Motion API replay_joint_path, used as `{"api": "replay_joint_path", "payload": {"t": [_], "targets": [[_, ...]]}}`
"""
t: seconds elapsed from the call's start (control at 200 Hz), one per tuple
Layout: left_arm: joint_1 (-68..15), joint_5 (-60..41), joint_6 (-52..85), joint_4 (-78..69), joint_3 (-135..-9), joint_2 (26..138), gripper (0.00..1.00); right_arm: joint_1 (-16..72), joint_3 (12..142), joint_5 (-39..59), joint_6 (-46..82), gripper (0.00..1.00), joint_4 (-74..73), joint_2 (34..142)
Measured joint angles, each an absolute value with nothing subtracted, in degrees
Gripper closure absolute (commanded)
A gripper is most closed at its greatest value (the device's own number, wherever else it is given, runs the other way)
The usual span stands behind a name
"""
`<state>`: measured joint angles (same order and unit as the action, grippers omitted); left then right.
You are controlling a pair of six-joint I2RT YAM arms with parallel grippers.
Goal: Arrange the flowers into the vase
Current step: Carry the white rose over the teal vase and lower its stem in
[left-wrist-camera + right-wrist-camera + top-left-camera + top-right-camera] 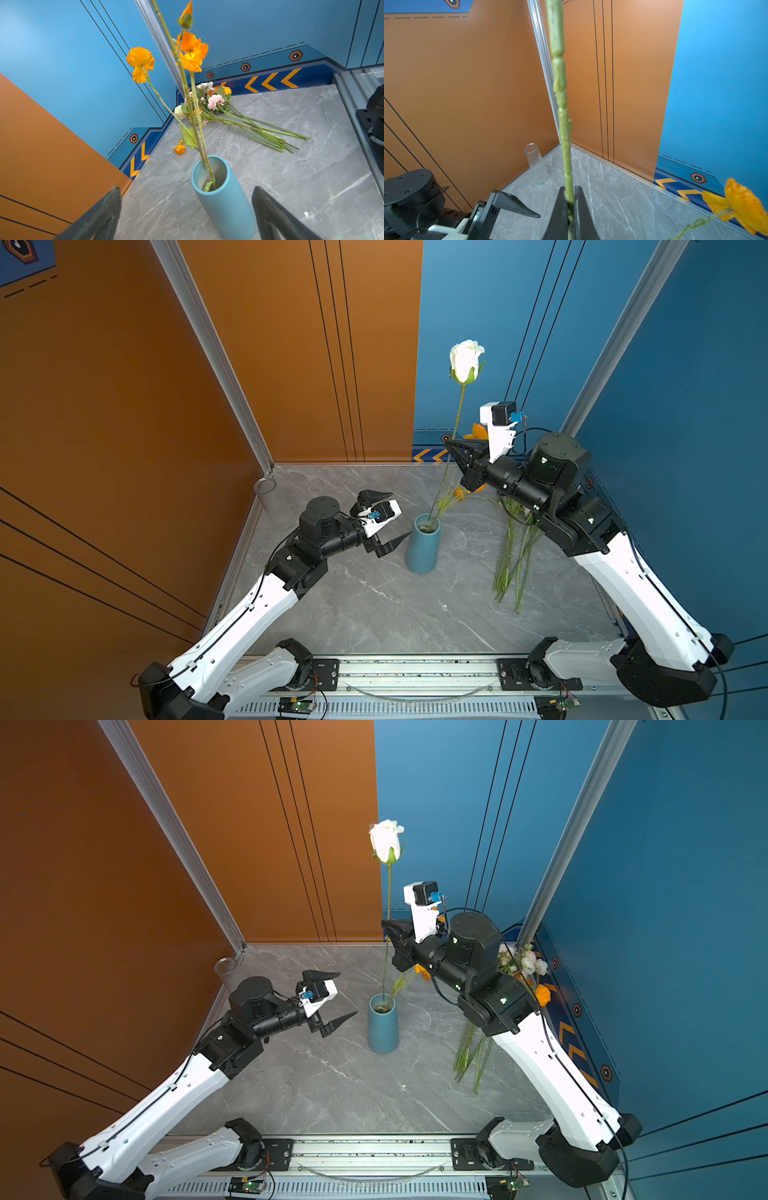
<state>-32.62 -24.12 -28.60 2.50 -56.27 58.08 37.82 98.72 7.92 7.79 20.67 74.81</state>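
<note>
My right gripper lowers the white rose's stem down toward the blue vase's opening (426,523) next and releases it there, since that opening lies below my gripper.
A blue vase (423,545) (382,1027) (224,199) stands upright mid-table. Orange poppies (191,54) on thin stems lean out of it. A white rose (466,360) (386,839) rises high above the vase, the lower end of its long green stem (565,145) inside the vase mouth. My right gripper (451,446) (386,924) (569,193) is shut on that stem partway up. My left gripper (400,514) (347,993) (187,188) is open just left of the vase, holding nothing. The other flowers (515,547) (473,1052) (239,120) lie bunched on the table under my right arm.
A clear glass vase (266,489) (226,969) (536,164) stands in the back left corner. One loose orange blossom (180,148) lies on the grey marble table (374,605) behind the blue vase. Orange and blue walls close in the back and sides.
</note>
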Motion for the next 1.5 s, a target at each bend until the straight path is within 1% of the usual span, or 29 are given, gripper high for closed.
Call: {"api": "replay_joint_path", "payload": {"t": [0.3, 0.596, 0.861, 1.026, 1.111, 1.231, 1.311, 1.427, 1.502], "targets": [[-32.6, -24.2, -28.6, 2.3, -56.3, 58.6, 0.02, 39.4, 100.0, 4.3, 4.1, 0.97, 25.6, 81.3], [-32.6, -24.3, -28.6, 2.3, -56.2, 58.8, 0.02, 40.7, 100.8, 3.2, 2.1, 0.97, 28.5, 85.1], [-31.3, -23.2, -29.1, 2.3, -56.2, 58.8, 0.02, 42.0, 94.0, 2.8, 2.5, 0.96, 26.3, 86.8], [-30.7, -23.1, -29.1, 2.3, -56.2, 58.8, 0.02, 42.0, 92.7, 1.1, 3.0, 0.96, 25.1, 89.7], [-30.7, -23.1, -29.1, 2.3, -56.1, 58.8, 0.02, 42.0, 92.7, 0.2, 3.0, 0.94, 24.8, 91.1], [-30.7, -23.1, -29.1, 2.3, -55.9, 58.8, 0.02, 42.0, 92.7, -0.9, 3.2, 0.88, 24.8, 92.5], [-30.7, -23.1, -29.1, 2.3, -55.7, 58.8, 0.02, 42.0, 92.5, -1.5, 3.3, 0.86, 24.7, 92.6], [-30.6, -23.1, -29.1, 2.3, -55.5, 58.8, 0.02, 42.0, 92.4, -1.8, 3.4, 0.8, 24.4, 92.6], [-30.7, -23.1, -29.1, 2.3, -55.5, 58.8, 0.02, 42.0, 92.1, -1.8, 3.4, 0.79, 24.4, 92.6]]}}
